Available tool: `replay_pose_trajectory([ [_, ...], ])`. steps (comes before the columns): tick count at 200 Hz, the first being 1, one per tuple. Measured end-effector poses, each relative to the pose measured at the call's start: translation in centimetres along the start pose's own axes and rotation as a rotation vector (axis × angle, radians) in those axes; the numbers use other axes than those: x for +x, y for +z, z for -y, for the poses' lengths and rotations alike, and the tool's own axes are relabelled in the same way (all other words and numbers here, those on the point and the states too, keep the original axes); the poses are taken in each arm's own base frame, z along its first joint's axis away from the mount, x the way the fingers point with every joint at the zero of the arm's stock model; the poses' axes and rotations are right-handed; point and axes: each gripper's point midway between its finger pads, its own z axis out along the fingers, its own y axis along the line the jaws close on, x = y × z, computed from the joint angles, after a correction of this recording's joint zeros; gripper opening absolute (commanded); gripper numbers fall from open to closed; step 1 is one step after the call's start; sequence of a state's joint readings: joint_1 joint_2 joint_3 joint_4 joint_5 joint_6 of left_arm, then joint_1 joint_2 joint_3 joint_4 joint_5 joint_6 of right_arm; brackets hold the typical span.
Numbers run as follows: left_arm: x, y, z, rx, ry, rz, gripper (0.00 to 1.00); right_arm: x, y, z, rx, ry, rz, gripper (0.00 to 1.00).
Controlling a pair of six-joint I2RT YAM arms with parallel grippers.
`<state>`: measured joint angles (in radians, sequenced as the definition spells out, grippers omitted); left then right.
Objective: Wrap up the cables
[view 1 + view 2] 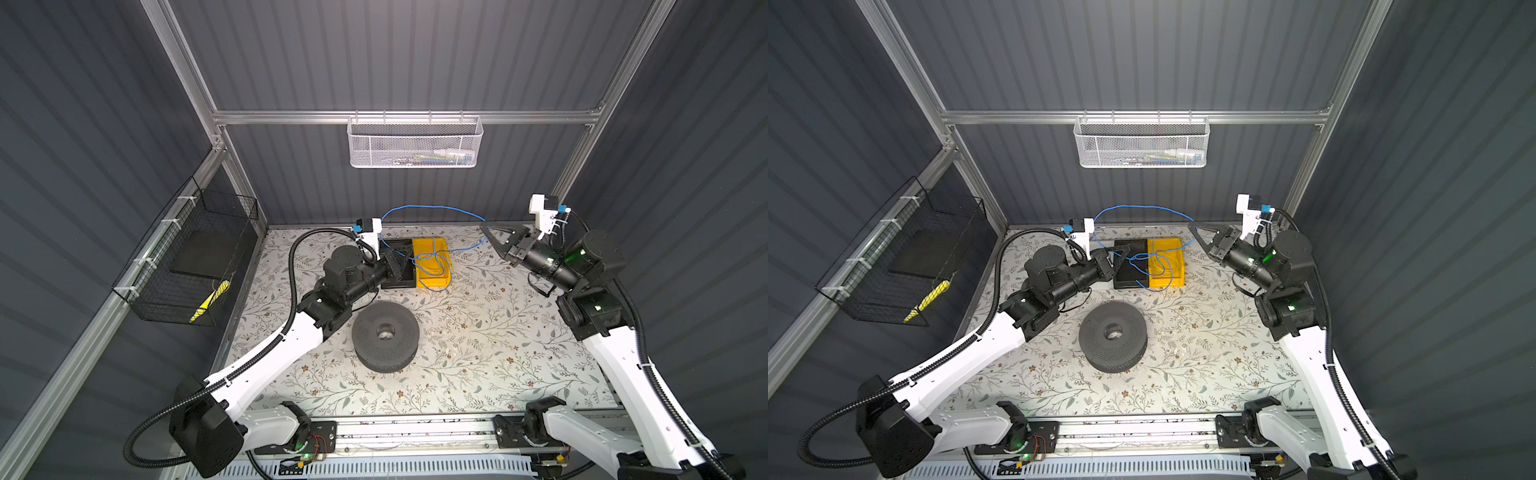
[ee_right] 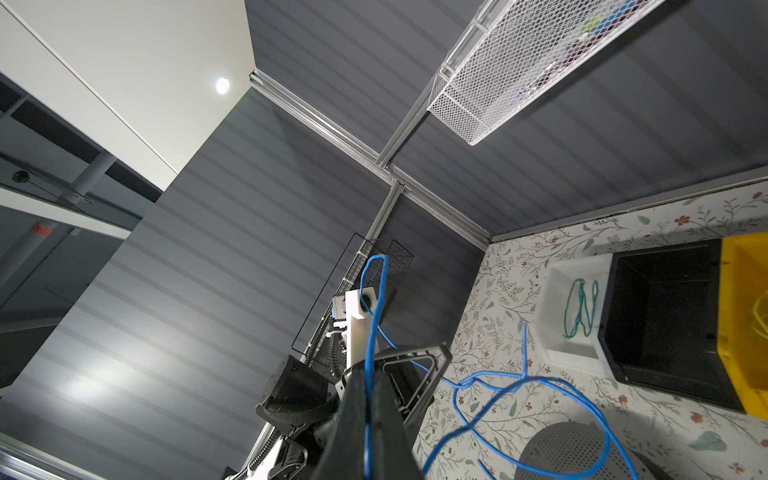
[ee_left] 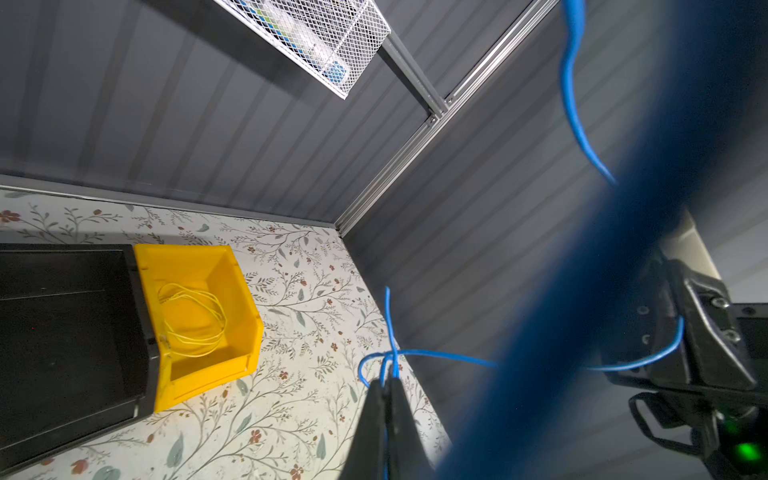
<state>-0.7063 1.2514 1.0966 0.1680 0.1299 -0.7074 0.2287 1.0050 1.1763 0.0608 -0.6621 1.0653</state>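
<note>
My right gripper moves away from my left gripper toward the nearer side wall (image 1: 652,200) next and releases the cable there, since the cable arches slack between both.
The cable (image 1: 432,206) is a thin bright-blue wire arching through the air between both grippers near the back wall, in both top views (image 1: 1142,206). My left gripper (image 1: 409,258) (image 1: 1126,250) hovers over the bins, shut on a small bunch of blue strands; the left wrist view shows its jaws (image 3: 386,380) pinched on them. Loose blue loops (image 1: 434,266) hang from it over the yellow bin. My right gripper (image 1: 484,226) (image 1: 1192,226) is raised at the back right, shut on the cable (image 2: 498,376), which runs between its closed jaws (image 2: 370,370).
A yellow bin (image 1: 428,242) holding thin yellow wire and a black bin (image 1: 399,283) sit side by side at the back. A dark perforated spool (image 1: 384,334) lies mid-table. A white bin (image 2: 575,353) holds green wire. A white mesh basket (image 1: 413,141) and a black wire basket (image 1: 187,257) hang on the walls.
</note>
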Motion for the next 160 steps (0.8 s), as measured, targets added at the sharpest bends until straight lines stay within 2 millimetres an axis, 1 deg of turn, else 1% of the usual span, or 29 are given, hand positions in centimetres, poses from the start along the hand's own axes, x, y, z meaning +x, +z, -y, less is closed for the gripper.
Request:
replay_pose_trajectory([
  [12, -0.1, -0.2, -0.2, -0.039, 0.036, -0.021, 0.0, -0.2, -0.3, 0.1, 0.025, -0.014, -0.001, 0.0],
  [28, -1.1, -0.8, 0.1, -0.093, 0.112, -0.048, 0.0, -1.2, -0.9, -0.2, 0.077, -0.057, 0.009, 0.0],
  [39, -2.5, -1.5, 0.9, -0.128, 0.185, -0.061, 0.0, -2.0, -1.6, -0.8, 0.127, -0.117, 0.023, 0.0],
  [54, -5.0, -2.6, 2.6, -0.152, 0.28, -0.05, 0.0, -2.9, -2.6, -2.0, 0.185, -0.212, 0.044, 0.0],
  [61, -5.9, -3.1, 3.1, -0.162, 0.318, -0.045, 0.0, -3.1, -3.1, -2.4, 0.207, -0.252, 0.053, 0.0],
  [74, -6.9, -4.1, 3.2, -0.194, 0.373, -0.048, 0.0, -3.2, -4.2, -2.6, 0.26, -0.316, 0.063, 0.0],
  [90, -6.9, -4.9, 1.7, -0.261, 0.416, -0.083, 0.0, -3.1, -5.4, -2.0, 0.341, -0.371, 0.063, 0.0],
  [106, -6.1, -5.3, -0.4, -0.331, 0.441, -0.142, 0.0, -2.9, -6.3, -0.9, 0.421, -0.41, 0.049, 0.0],
  [118, -5.5, -5.4, -1.6, -0.365, 0.454, -0.182, 0.0, -2.8, -6.8, 0.1, 0.476, -0.429, 0.032, 0.0],
  [135, -4.9, -5.4, -2.8, -0.409, 0.479, -0.233, 0.0, -2.6, -7.3, 1.3, 0.542, -0.455, 0.005, 0.0],
  [160, -5.2, -5.1, -4.0, -0.482, 0.525, -0.267, 0.0, -2.4, -7.8, 2.2, 0.593, -0.491, -0.021, 0.0],
])
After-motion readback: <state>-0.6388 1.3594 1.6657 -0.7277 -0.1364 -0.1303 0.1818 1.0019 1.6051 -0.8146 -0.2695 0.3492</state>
